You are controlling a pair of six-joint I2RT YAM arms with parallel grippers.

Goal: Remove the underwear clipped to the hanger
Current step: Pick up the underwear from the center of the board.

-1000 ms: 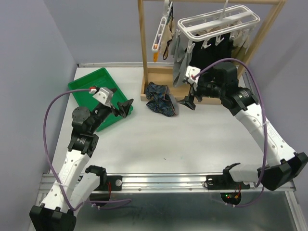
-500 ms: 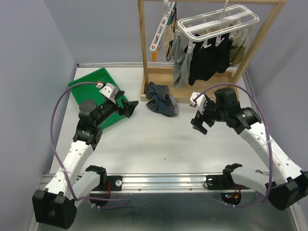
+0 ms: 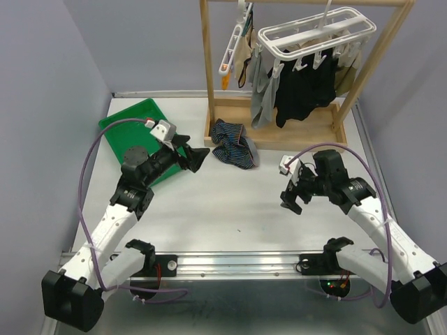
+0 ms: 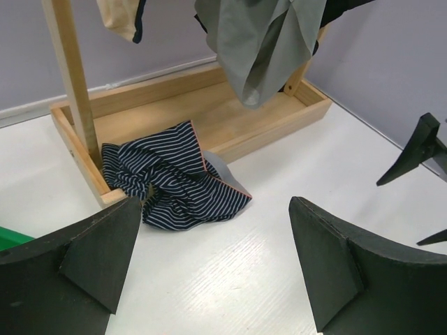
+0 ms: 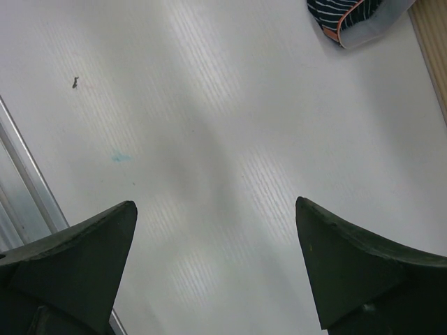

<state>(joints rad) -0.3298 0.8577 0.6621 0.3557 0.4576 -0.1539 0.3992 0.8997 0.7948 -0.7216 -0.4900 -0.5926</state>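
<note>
My left gripper should move down and to the right in the top view next, onto the underwear's orange-edged fold [image 3: 242,149] [image 4: 201,174]. The fold lies below it on that side, clear of the rack's base.
The navy striped underwear [image 3: 234,144] lies crumpled on the table against the wooden rack's base; it also shows in the left wrist view [image 4: 174,178] and at the right wrist view's top edge [image 5: 349,17]. A grey garment [image 3: 260,87], black ones [image 3: 304,80] and a tan one [image 3: 343,73] hang clipped to the white hanger [image 3: 314,31]. My left gripper [image 3: 198,159] is open and empty, just left of the striped underwear. My right gripper [image 3: 292,199] is open and empty, low over the table to the right.
A green tray [image 3: 136,125] lies at the back left under my left arm. The wooden rack [image 3: 279,129] stands at the back with its base frame on the table. A second white hanger [image 3: 234,42] hangs on the rack's left side.
My right gripper has drawn back from the rack toward the near right and lowered. My left gripper has moved right, closer to the striped underwear.
</note>
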